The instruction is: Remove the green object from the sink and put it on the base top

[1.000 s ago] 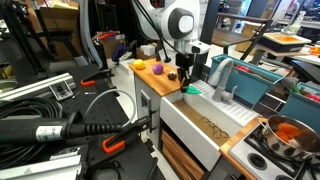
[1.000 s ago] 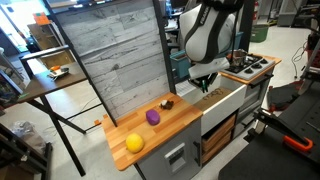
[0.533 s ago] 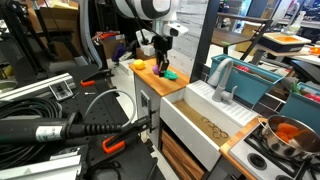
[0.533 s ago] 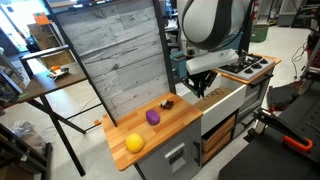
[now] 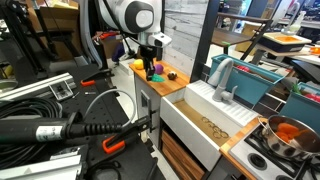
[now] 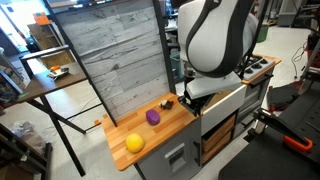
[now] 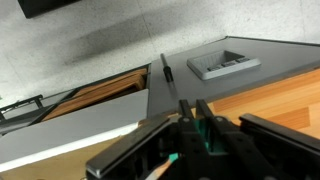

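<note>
The pinched green object still hangs above the base top, so it comes down with my gripper next onto the bare wood (image 5: 167, 83) (image 7: 248, 106) beside the small dark piece for release.
My gripper (image 5: 152, 68) hangs over the light tan wooden base top (image 5: 150, 88), away from the white sink (image 5: 200, 115). In the wrist view its jaws (image 7: 192, 110) are nearly closed, with the green object (image 7: 209, 135) pinched between the fingers. In an exterior view the arm's body hides most of the sink (image 6: 228, 98); the base top (image 6: 155, 135) shows there. The green object shows in exterior view 1 but is hard to make out in exterior view 2.
On the base top lie a purple ball (image 6: 152, 117), a yellow piece (image 6: 134, 143) and a small dark piece (image 6: 167, 102). A grey-teal faucet (image 5: 222, 75), a teal dish rack (image 5: 262, 85) and a pot (image 5: 290, 135) stand beyond the sink. Cables lie beside the cabinet.
The arm has swung from above the sink's edge to over the base top, carrying the green object along in its closed jaws.
</note>
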